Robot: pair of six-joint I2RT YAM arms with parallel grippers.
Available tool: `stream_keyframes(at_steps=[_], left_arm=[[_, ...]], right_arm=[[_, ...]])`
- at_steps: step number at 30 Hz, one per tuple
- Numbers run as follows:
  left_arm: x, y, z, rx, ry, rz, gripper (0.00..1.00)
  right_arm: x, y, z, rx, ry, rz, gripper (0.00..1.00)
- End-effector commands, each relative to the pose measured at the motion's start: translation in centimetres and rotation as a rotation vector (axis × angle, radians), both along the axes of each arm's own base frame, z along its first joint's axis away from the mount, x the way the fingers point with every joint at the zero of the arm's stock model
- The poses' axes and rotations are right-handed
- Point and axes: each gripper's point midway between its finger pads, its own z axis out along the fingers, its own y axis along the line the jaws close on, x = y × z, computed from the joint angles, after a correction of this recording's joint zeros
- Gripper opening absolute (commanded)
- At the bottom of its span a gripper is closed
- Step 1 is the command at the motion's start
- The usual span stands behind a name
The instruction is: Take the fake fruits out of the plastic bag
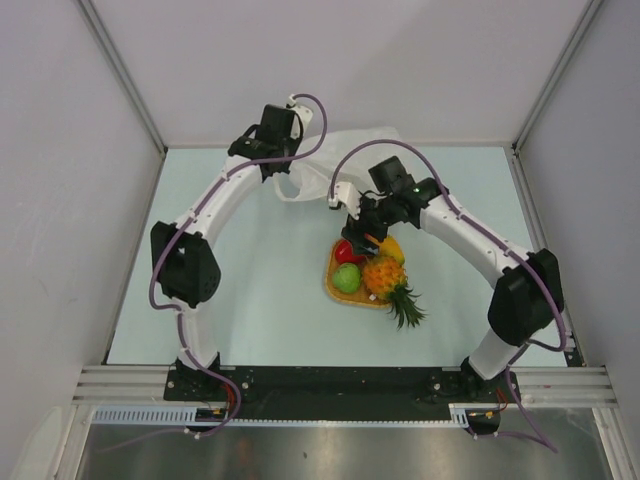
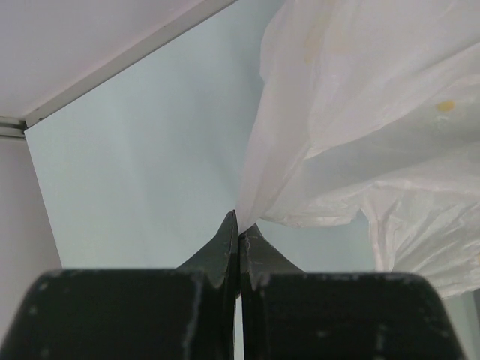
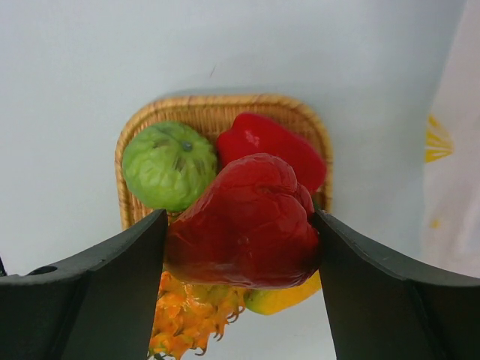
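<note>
Apple and pineapple fill the nearer part of the tray, so my right gripper will next turn and come down onto the tray's far edge between the red piece (image 3: 274, 146) and mango (image 3: 289, 296).
My right gripper (image 3: 240, 247) is shut on a dark red fruit (image 3: 244, 221) and holds it above the woven tray (image 3: 142, 124). On the tray lie a green fruit (image 3: 169, 165), a second red piece (image 3: 274, 146), the pineapple (image 3: 187, 319) and the yellow mango (image 3: 289, 296). In the top view the right gripper (image 1: 362, 232) hovers over the tray's far edge, with the green fruit (image 1: 346, 279) and pineapple (image 1: 388, 280) below it. My left gripper (image 2: 238, 225) is shut on an edge of the white plastic bag (image 2: 360, 112), which lies at the far middle of the table (image 1: 335, 165).
Grey walls enclose the pale table (image 1: 250, 290) on the left, far and right sides. The bag's loop handle (image 1: 290, 190) trails toward the left arm. The pineapple's green crown (image 1: 406, 310) sticks out over the tray's near right edge.
</note>
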Motion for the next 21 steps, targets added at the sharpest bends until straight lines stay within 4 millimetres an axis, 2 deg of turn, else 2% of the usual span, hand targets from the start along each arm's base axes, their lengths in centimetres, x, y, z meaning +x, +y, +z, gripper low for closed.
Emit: stream_keyframes(at_steps=[1, 4, 9, 14, 21], left_arm=[[-0.8, 0.1, 3.8, -0.044, -0.079, 0.003, 0.0], [-0.8, 0.2, 3.8, -0.041, -0.079, 0.002, 0.0], [-0.9, 0.1, 3.5, -0.041, -0.072, -0.005, 0.0], [-0.7, -0.2, 3.3, -0.048, -0.064, -0.015, 0.0], [-0.9, -0.2, 3.1, -0.035, -0.058, -0.021, 0.0]], right_arm=[[-0.4, 0.2, -2.6, -0.088, 0.024, 0.024, 0.54], [-0.3, 0.3, -3.4, -0.123, 0.012, 0.034, 0.54], [0.4, -0.1, -2.8, -0.175, -0.103, 0.122, 0.54], [1.9, -0.6, -1.1, -0.231, -0.325, 0.349, 0.56], [3.8, -2.4, -1.5, -0.323, -0.473, 0.575, 0.56]])
